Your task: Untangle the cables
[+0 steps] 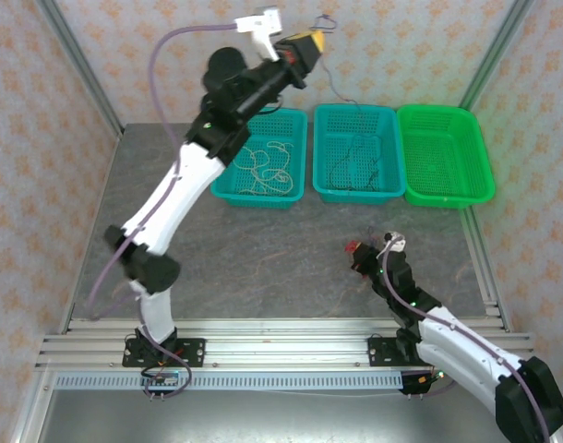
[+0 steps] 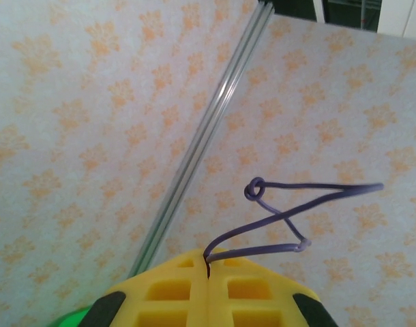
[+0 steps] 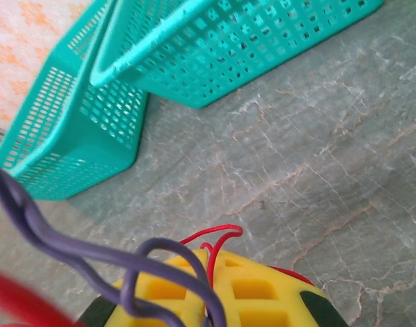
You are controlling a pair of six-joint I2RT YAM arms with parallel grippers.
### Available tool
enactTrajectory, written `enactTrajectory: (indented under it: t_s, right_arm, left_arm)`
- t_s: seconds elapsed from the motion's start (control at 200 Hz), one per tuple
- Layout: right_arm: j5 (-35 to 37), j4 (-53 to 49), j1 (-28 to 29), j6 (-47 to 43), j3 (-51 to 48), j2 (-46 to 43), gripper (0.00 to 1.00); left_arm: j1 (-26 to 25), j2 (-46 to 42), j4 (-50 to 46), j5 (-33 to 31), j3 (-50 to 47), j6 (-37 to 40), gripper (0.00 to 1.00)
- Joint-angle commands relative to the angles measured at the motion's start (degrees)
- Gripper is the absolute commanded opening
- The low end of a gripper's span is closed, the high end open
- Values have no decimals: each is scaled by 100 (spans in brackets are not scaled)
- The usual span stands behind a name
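Observation:
Next, the left gripper lowers over the middle teal basket point(image 1: 358, 155) and releases the thin dark purple cable there, since that basket of dark cables lies below it.
My left gripper point(image 1: 316, 40) is raised high by the back wall, its yellow fingers point(image 2: 249, 289) shut on a thin dark purple cable point(image 2: 283, 218). That cable loops and knots above the fingertips, and in the top view it hangs down toward the middle basket. My right gripper point(image 1: 358, 249) sits low over the table at the front right, shut on a thin red cable point(image 3: 223, 234) that arches out of the fingertips point(image 3: 249, 283). A dark purple cable point(image 3: 92, 251) loops across the right fingers close to the lens and runs down at the gap between them.
Three baskets stand in a row at the back. The left teal one point(image 1: 295, 125) holds cream-white cables point(image 1: 263, 164). The middle teal one point(image 1: 392, 138) holds dark cables point(image 1: 353, 161). At the right is the green one point(image 1: 480, 152). Grey table point(image 1: 263, 268) lies between the baskets and the arms.

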Motion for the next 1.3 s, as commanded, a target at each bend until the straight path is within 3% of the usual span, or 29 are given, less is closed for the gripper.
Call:
enactTrajectory:
  t_s: [0.0,0.095,0.44,0.581,0.686,0.791,0.976,1.196,1.296]
  right_arm:
    - [-46,-268,2,111,-148,-331,0]
    - [-175,-294,-3,171,-212,-510,0]
    - [-261,-369,-3,92,-133,-552,0]
    - [-188,-350,4,11,-69,-516,0]
    - [-189,-336,-1,-43,38,-400,0]
    - [-313,-310,5,-144,191,-227,0]
    - [-1282,-23,4,-619,542,247,0]
    - [-2828,775,30,-528,1325,1559,0]
    - [-3532,1457,174,-520,1711,2323,0]
  left_arm:
    - [-83,914,-709,-402,1034,512,0]
    - [-83,1562,-744,-821,1210,460,0]
    - [-91,2845,-1452,-1042,1170,576,0]
    - [-116,2587,-1674,-819,1047,786,49]
    - [-140,1901,-1614,-617,621,783,69]
    - [-162,750,-989,-535,-733,712,75]
    - [-161,-1942,669,-452,-4451,761,75]
    - [-201,-4662,1203,-305,-8269,902,75]
    - [-241,-5565,1069,-246,-9497,809,75]
